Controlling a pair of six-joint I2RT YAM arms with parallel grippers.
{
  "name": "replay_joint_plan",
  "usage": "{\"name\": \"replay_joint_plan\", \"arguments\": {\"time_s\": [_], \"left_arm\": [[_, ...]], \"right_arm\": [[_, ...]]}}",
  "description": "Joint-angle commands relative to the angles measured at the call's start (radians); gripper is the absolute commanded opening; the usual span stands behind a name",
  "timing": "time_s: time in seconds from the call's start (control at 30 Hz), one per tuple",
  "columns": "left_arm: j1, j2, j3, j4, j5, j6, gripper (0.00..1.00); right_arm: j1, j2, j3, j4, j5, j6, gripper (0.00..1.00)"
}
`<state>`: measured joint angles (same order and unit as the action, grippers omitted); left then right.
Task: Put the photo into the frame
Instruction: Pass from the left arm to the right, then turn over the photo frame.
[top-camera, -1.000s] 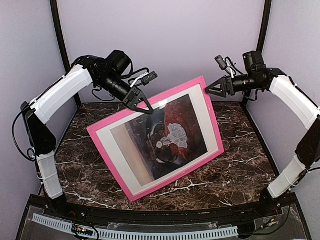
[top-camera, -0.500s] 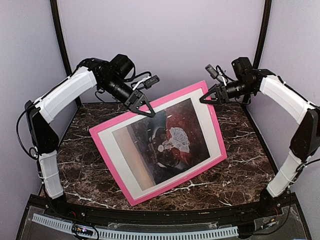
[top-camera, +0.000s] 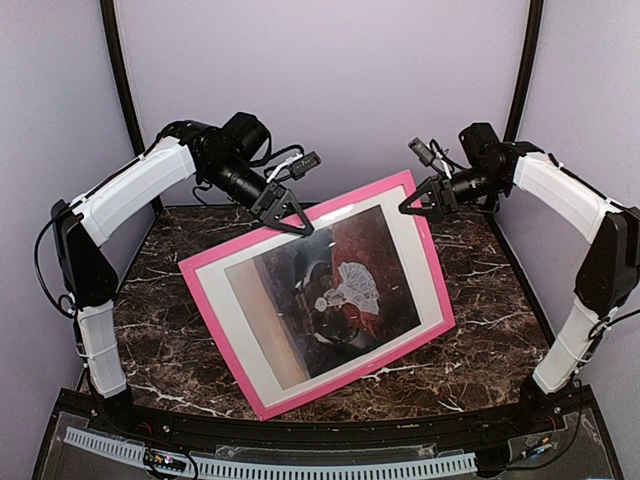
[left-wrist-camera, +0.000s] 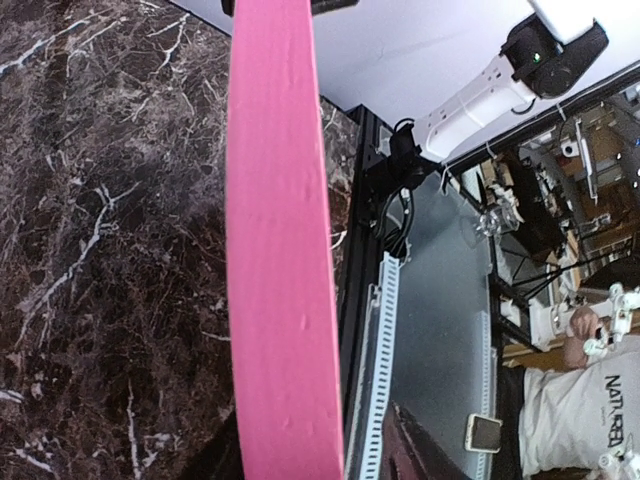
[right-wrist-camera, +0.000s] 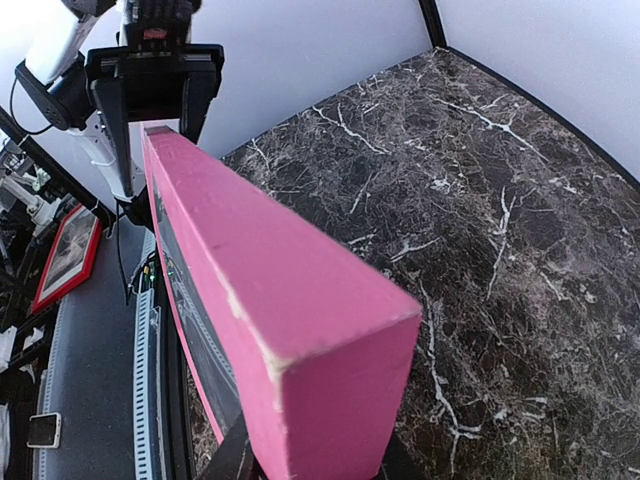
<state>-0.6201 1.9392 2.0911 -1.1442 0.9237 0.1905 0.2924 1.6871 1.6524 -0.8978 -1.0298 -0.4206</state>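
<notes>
My right gripper brings the tilted frame flat down, toward the right in the top view, next, since the photo already sits inside.
The pink frame (top-camera: 215, 262) is held tilted in the air above the marble table (top-camera: 480, 330), its front facing the top camera. The photo (top-camera: 340, 285), a dark brownish scene with a pale figure and a white border, sits inside it. My left gripper (top-camera: 290, 222) straddles the frame's top edge. In the left wrist view that pink edge (left-wrist-camera: 275, 250) runs between the jaws, with a gap beside it. My right gripper (top-camera: 410, 207) is at the top right corner. In the right wrist view the corner (right-wrist-camera: 270, 290) sits tight between the dark fingers (right-wrist-camera: 232, 458).
Purple walls and black corner posts (top-camera: 120, 90) close in the back and sides. A white slotted cable track (top-camera: 300, 467) runs along the near edge. Bare marble shows left and right of the frame.
The right gripper has moved in from the right and closed on the frame's top right corner. The left gripper's jaws have loosened on the top edge. The frame has barely shifted.
</notes>
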Motion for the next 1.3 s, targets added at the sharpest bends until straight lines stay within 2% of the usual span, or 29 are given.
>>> {"name": "replay_joint_plan", "arguments": {"time_s": [0.0,0.23,0.3,0.4,0.53,0.73,0.93,1.13,1.27], "left_arm": [[0.026,-0.046,-0.011,0.074,0.034,0.010,0.53],[0.126,-0.129,-0.061,0.219,-0.124,-0.097,0.76],[0.141,-0.165,-0.085,0.260,-0.230,-0.122,0.81],[0.147,-0.235,-0.134,0.331,-0.466,-0.160,0.88],[0.151,-0.311,-0.221,0.404,-0.671,-0.208,0.92],[0.151,-0.390,-0.357,0.479,-0.715,-0.279,0.93],[0.151,-0.482,-0.589,0.612,-0.691,-0.379,0.93],[0.150,-0.560,-0.803,0.747,-0.652,-0.485,0.93],[0.149,-0.603,-0.937,0.837,-0.625,-0.578,0.93]], "right_arm": [[-0.017,-0.014,-0.020,0.024,-0.072,0.027,0.00],[-0.079,-0.022,-0.106,0.157,-0.058,0.197,0.00],[-0.106,-0.023,-0.135,0.219,-0.051,0.277,0.00],[-0.149,-0.015,-0.183,0.329,-0.030,0.421,0.00],[-0.197,0.013,-0.245,0.449,0.026,0.624,0.00],[-0.231,0.031,-0.396,0.674,0.131,0.891,0.00],[-0.233,0.039,-0.571,0.937,0.192,1.136,0.00],[-0.233,0.018,-0.705,1.080,0.240,1.242,0.01],[-0.229,0.009,-0.787,1.151,0.253,1.288,0.10]]}}
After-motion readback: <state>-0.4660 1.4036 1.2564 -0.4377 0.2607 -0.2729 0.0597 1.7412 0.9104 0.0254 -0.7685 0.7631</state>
